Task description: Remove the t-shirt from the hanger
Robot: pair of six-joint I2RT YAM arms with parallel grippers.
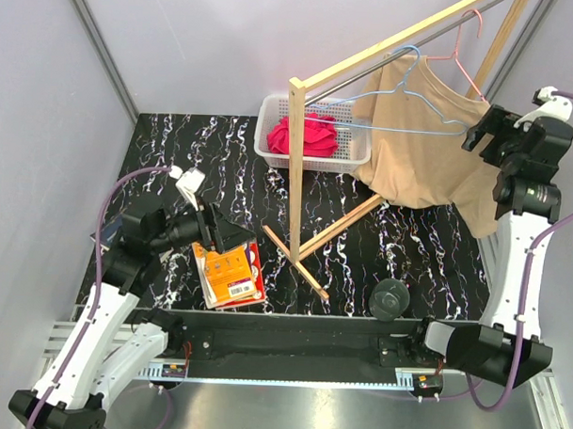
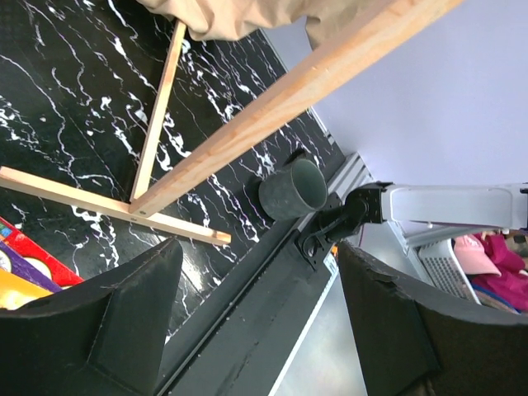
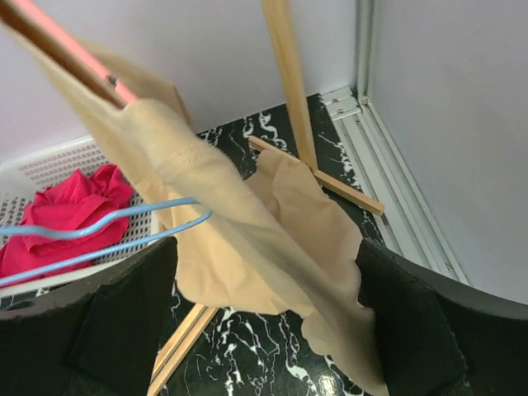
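The robot's right gripper should next turn slightly to line up with the sleeve below the pink hanger's end and close there, as the sleeve slants between its open fingers.
A beige t-shirt hangs on a pink hanger from the rod of a wooden rack. An empty blue hanger hangs just left of it. My right gripper is open, raised beside the shirt's right shoulder. In the right wrist view the shirt hangs ahead of the open gripper, in line with the gap between its fingers, with the pink hanger above and the blue hanger at the left. My left gripper is open and empty, raised over the orange book at the left.
A white basket holding a red cloth stands behind the rack's post. An orange book lies by the left gripper. A black cup stands near the front edge and also shows in the left wrist view. The rack's base bars cross the table.
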